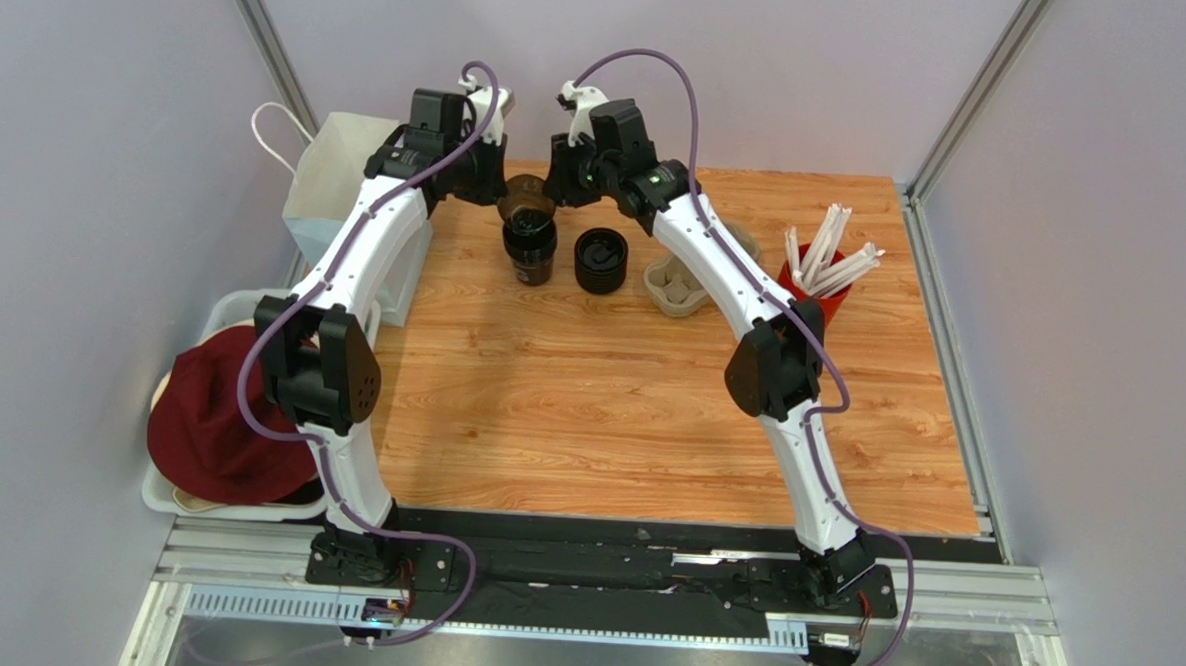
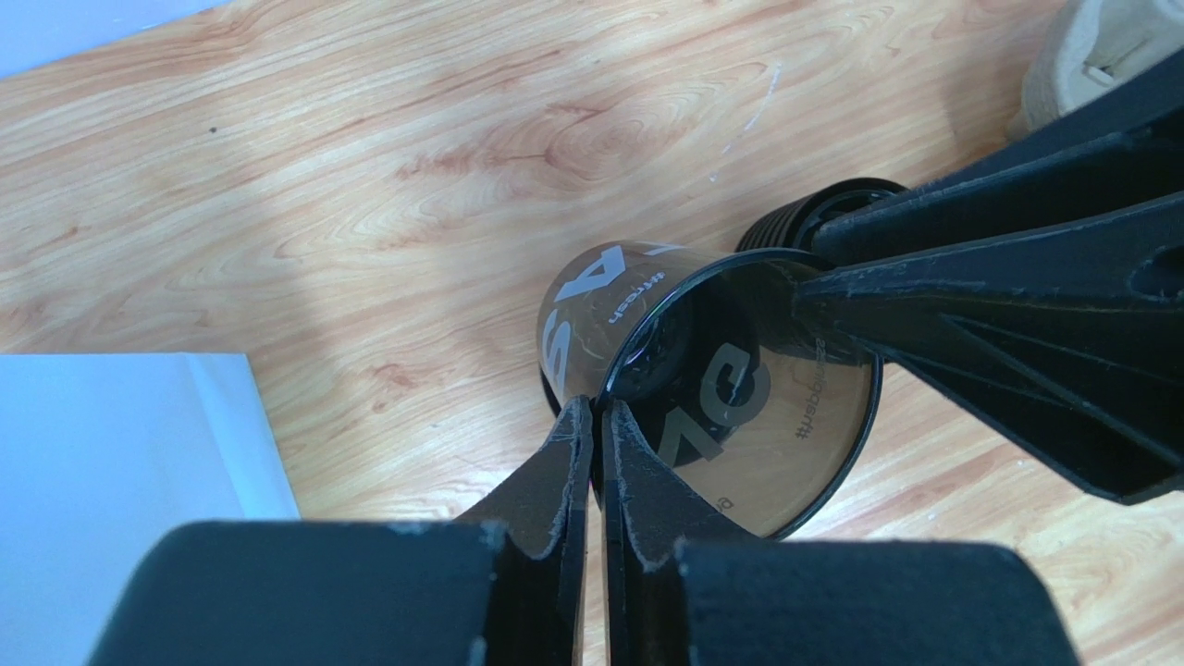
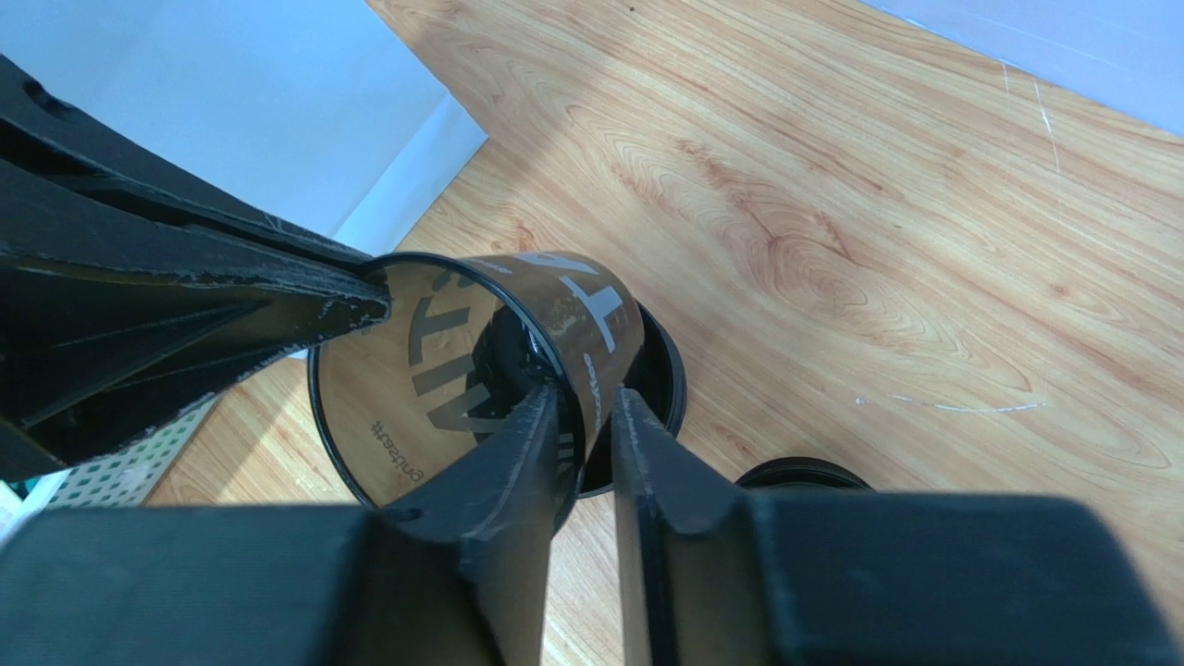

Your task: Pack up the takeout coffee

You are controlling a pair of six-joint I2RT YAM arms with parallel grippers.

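Note:
My left gripper brings the takeout coffee cup back, to the right in the top view and down next, then releases it on the table's near part, since that is clear.
The takeout coffee cup (image 1: 527,198), see-through brown with pale lettering, is open with no lid on it. It hangs tilted at the far middle of the table, just above another, black cup (image 1: 529,249). My left gripper (image 1: 489,179) is shut on its rim (image 2: 598,405). My right gripper (image 1: 566,174) is shut on the opposite wall (image 3: 584,396). The cup is in the middle of the left wrist view (image 2: 751,416) and the right wrist view (image 3: 417,375). The white paper bag (image 1: 336,172) stands at the far left.
A short black lidded stack (image 1: 601,260) stands right of the other cup, and a cardboard cup carrier (image 1: 676,289) beside it. A red cup of white straws (image 1: 820,276) is at the right. A white bin with a dark red cloth (image 1: 227,415) sits at the left edge.

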